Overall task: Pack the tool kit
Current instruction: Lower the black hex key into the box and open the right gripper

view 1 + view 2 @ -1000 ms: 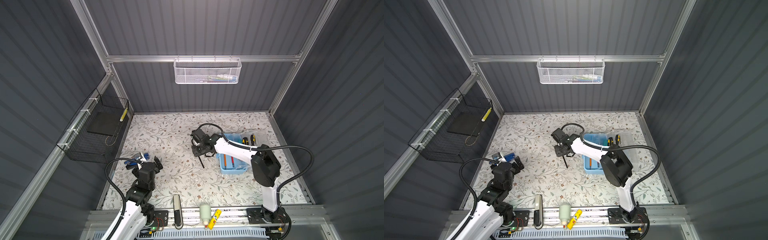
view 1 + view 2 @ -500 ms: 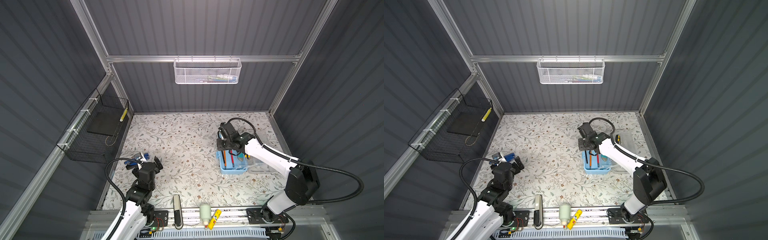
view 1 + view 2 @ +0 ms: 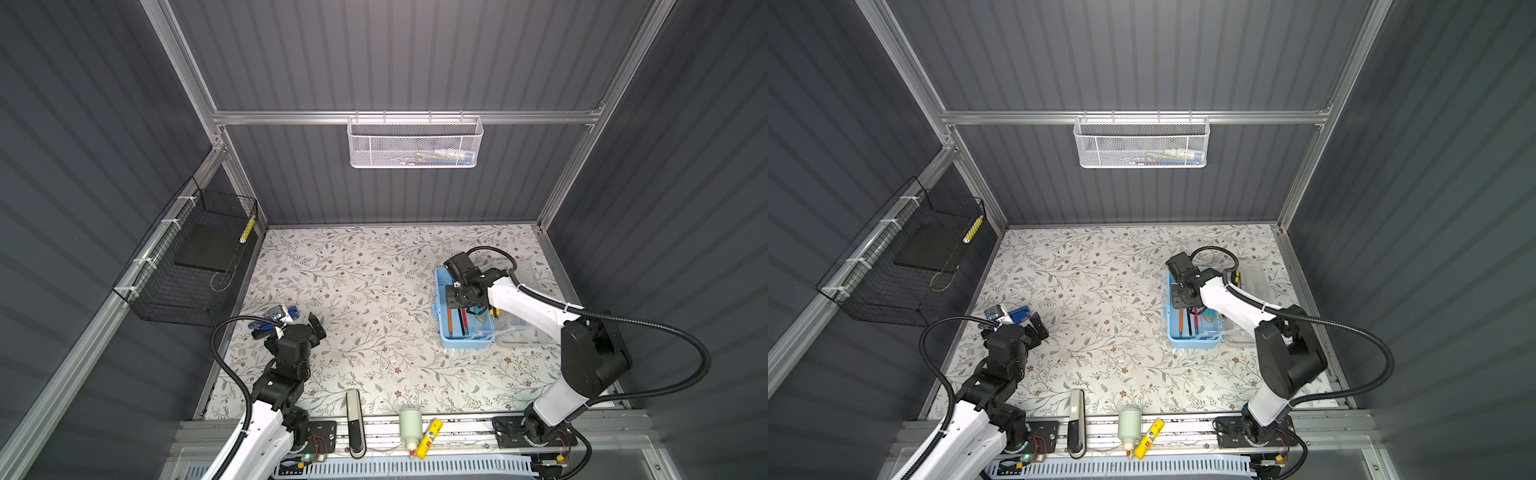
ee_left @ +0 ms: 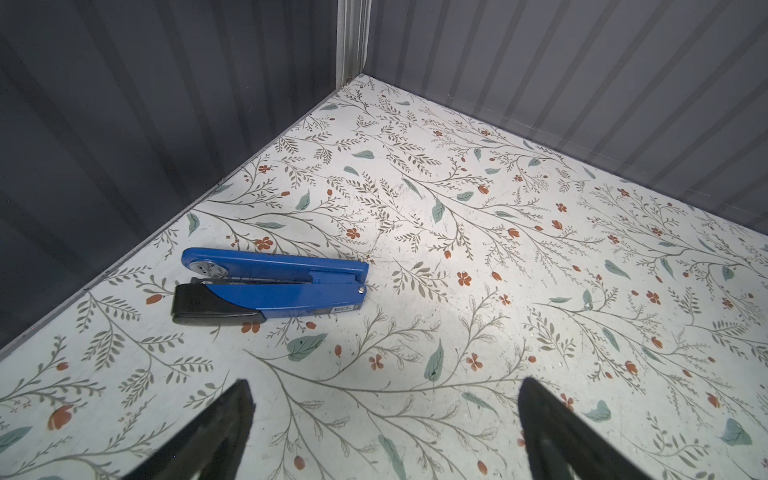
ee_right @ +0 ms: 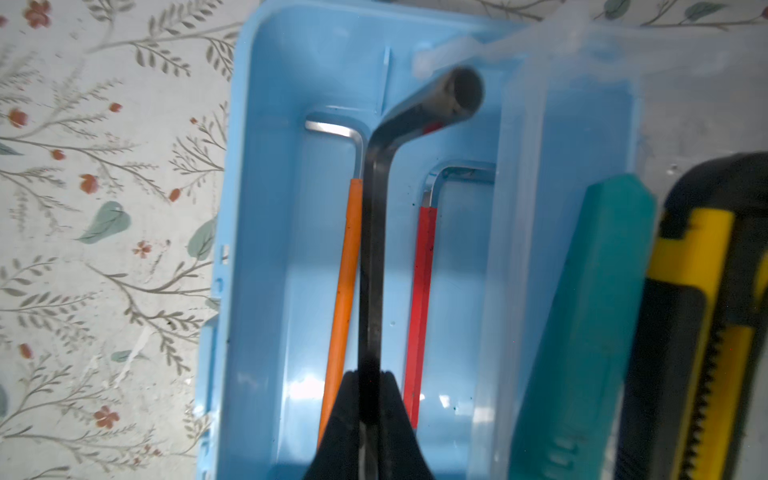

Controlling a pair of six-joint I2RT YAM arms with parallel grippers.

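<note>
I need to lower my right gripper next toward the bare strip between the hex keys and let go of the shaft, because the orange and red keys leave that strip free.
The tool kit (image 3: 467,341) (image 3: 1192,343), a light-blue box, lies open at the right, with its clear lid (image 3: 525,309) folded out beside it. My right gripper (image 3: 460,306) (image 5: 370,378) hangs over the box (image 5: 232,208), shut on the shaft of a black L-shaped wrench (image 5: 372,249). Below the wrench, an orange hex key (image 5: 345,270) and a red hex key (image 5: 422,270) lie in the box. A teal tool (image 5: 590,311) and a yellow-black utility knife (image 5: 706,311) lie by the lid side. My left gripper (image 3: 293,327) (image 4: 384,386) is open and empty near the left wall.
A blue stapler (image 4: 270,286) (image 3: 1017,314) lies on the floral mat just beyond my left gripper. A black wire basket (image 3: 187,266) hangs on the left wall and a white mesh basket (image 3: 415,143) on the back rail. A white bottle (image 3: 410,424) and a yellow tube (image 3: 430,432) lie on the front rail.
My right arm carried the black wrench from the middle of the mat rightward to above the open box. The left arm has not moved.
</note>
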